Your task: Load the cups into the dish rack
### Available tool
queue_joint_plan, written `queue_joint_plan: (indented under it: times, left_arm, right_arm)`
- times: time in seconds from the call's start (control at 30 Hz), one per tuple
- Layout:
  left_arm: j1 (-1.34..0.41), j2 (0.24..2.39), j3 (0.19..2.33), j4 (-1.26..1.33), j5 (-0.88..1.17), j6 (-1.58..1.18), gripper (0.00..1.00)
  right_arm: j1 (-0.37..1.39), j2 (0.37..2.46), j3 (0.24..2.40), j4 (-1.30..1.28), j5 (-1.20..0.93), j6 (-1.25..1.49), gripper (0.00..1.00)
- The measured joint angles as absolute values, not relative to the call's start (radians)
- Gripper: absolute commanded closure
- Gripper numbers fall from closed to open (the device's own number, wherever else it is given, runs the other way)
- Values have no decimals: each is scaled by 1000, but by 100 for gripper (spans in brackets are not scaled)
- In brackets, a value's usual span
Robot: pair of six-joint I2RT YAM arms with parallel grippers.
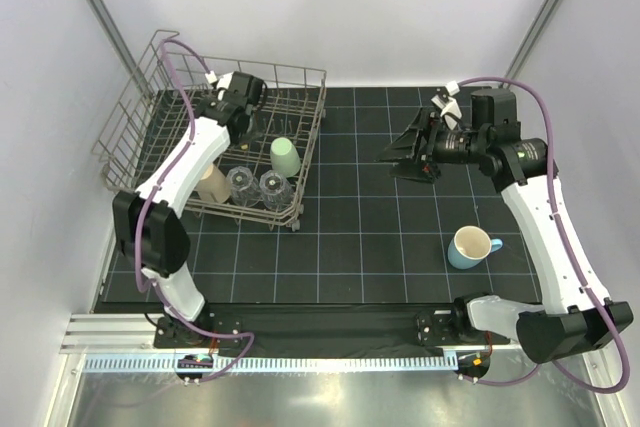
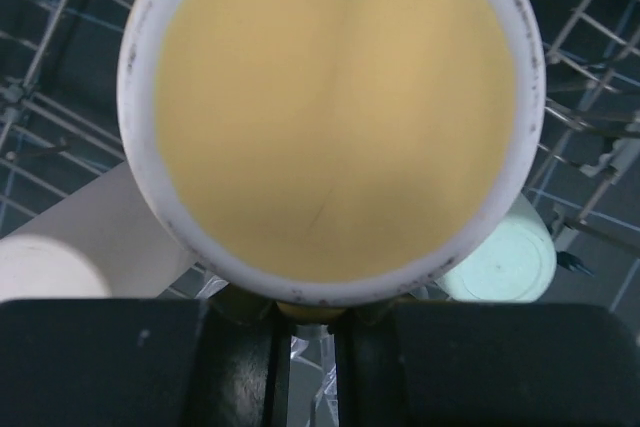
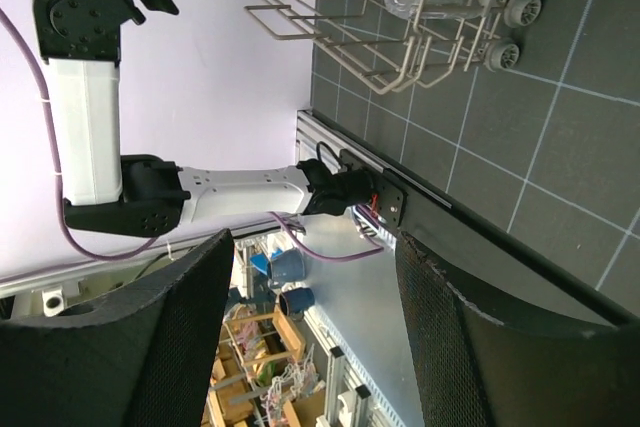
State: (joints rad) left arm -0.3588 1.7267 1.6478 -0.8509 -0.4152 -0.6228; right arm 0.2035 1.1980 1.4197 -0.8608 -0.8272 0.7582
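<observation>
The yellow mug (image 2: 335,122) will go down into the rack beyond the clear tumblers next, and my left gripper will release it beside the mint-green cup (image 2: 505,259), where the wires are empty.
The grey wire dish rack (image 1: 300,72) stands at the back left. Inside it are a tan cup (image 1: 212,184), two clear tumblers (image 1: 241,184) (image 1: 272,185) and a mint-green cup (image 1: 285,155). My left gripper (image 1: 245,112) reaches into the rack. The left wrist view shows that gripper (image 2: 310,322) shut on the handle of a yellow mug (image 2: 330,117), whose underside fills the view above the rack wires (image 2: 590,97). A light-blue mug (image 1: 472,247) stands upright on the mat at the right. My right gripper (image 1: 405,157) hangs open and empty above the mat, turned sideways.
A black gridded mat (image 1: 360,237) covers the table between the rack and the light-blue mug. An aluminium rail (image 1: 300,347) runs along the near edge by both arm bases. White walls close in the left, back and right sides.
</observation>
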Motion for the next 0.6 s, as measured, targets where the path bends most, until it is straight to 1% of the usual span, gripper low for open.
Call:
queue_joint_plan:
  times: [0.2, 0.6]
  left_arm:
    - [-358, 1805, 1739, -907, -489, -656, 100]
    - [-351, 1826, 1726, -910, -503, -688, 100]
  right_arm:
    - [157, 1197, 1427, -912, -820, 730, 33]
    - [131, 1198, 1438, -943, -814, 709, 33]
